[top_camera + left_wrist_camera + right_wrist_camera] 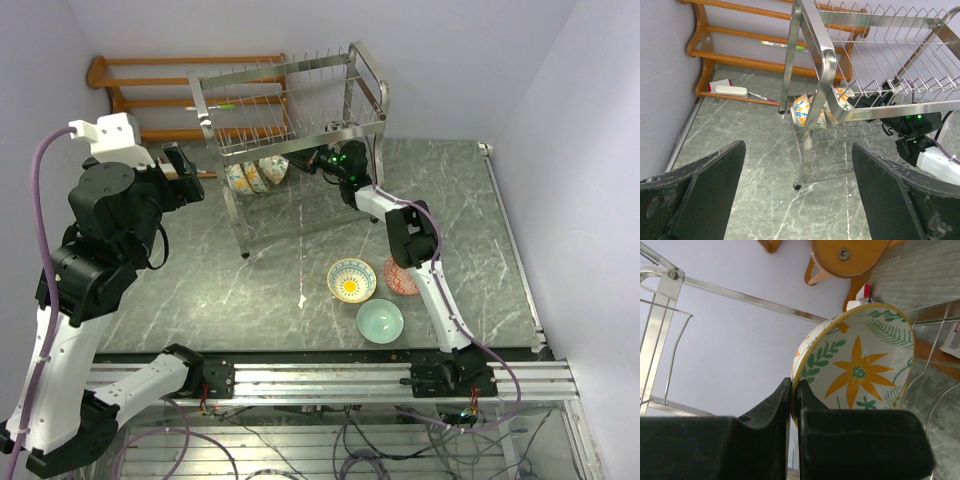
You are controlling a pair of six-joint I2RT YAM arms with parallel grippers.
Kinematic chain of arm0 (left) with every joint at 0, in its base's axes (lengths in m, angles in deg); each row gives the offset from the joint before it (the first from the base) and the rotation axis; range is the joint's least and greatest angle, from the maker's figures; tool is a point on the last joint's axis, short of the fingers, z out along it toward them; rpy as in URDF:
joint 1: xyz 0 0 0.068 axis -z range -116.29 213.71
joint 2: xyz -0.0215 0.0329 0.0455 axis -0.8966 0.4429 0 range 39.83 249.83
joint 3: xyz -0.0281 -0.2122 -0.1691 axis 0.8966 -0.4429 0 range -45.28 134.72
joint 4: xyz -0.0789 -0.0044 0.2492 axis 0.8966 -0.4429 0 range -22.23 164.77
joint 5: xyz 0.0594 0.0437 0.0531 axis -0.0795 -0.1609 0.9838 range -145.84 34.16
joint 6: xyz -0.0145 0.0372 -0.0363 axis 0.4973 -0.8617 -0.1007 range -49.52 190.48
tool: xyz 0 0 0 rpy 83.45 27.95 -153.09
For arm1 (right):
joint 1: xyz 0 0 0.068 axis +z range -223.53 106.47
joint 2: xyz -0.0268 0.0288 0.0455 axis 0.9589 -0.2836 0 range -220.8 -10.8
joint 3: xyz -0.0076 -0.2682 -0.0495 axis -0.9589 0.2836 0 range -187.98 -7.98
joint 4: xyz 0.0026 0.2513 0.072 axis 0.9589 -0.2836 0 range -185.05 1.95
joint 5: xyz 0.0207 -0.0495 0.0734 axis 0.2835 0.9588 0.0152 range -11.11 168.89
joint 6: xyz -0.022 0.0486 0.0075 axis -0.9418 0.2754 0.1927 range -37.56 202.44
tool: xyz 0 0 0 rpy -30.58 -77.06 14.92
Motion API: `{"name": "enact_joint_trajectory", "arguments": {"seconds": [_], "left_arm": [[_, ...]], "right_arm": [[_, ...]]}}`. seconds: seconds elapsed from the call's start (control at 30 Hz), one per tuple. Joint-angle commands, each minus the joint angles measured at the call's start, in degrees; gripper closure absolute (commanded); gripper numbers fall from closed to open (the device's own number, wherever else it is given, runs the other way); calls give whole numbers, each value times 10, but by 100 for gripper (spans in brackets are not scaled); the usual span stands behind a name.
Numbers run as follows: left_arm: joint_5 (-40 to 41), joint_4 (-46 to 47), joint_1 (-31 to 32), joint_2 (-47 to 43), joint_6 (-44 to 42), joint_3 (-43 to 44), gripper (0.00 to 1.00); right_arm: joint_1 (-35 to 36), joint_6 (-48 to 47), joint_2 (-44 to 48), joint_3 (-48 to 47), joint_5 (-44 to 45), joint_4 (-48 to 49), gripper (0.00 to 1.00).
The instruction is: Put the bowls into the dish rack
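Observation:
I should lower my right gripper a little next and ease the held bowl toward the standing floral bowl, because the held bowl is still high against the wires of the dish rack's lower shelf.
The steel dish rack [300,100] stands at the back middle. My right gripper [312,160] reaches under its upper tier and is shut on the rim of a floral bowl with an orange flower [860,372], held on edge at the lower tier [277,167]. Another floral bowl [240,178] stands on edge beside it, seen too in the left wrist view [804,111]. On the table lie a floral bowl [352,280], a red-patterned bowl [402,277] partly under the right arm, and a mint bowl [380,320]. My left gripper [186,172] is open, empty, raised left of the rack.
An orange-brown wooden shelf rack [150,90] stands against the back wall behind the steel rack, with a white block [731,91] and pens on it. The rack's front leg [807,145] stands ahead of my left gripper. Walls close in on the left, the back and the right.

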Motion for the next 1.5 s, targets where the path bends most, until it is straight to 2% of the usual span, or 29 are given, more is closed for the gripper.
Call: {"name": "enact_joint_trajectory", "arguments": {"seconds": [0.0,0.23,0.53,0.7,0.77,0.93,1.07,1.2,1.47], "left_arm": [[-7,21,-4,6,3,-2,2],[-2,24,-4,5,0,-7,2],[-2,35,-4,5,-4,-17,1],[2,34,-4,0,-6,-21,1],[4,34,-4,-2,-6,-22,1],[5,32,-4,-6,-11,-22,1],[5,32,-4,-6,-16,-20,1],[3,31,-4,-7,-17,-20,1],[-2,33,-4,-9,-22,-15,1]], "right_arm": [[-12,11,-19,-43,-5,23,100],[-11,43,-49,-71,-20,29,100],[0,19,-42,-49,-46,-24,100],[0,-51,-6,-13,-37,-92,100],[0,-78,4,-9,-26,-128,94],[0,-81,-1,-29,-18,-144,77],[0,-118,7,-53,-12,-182,64],[0,-132,21,-57,-13,-175,50],[0,-125,41,-53,-33,-141,42]]}}
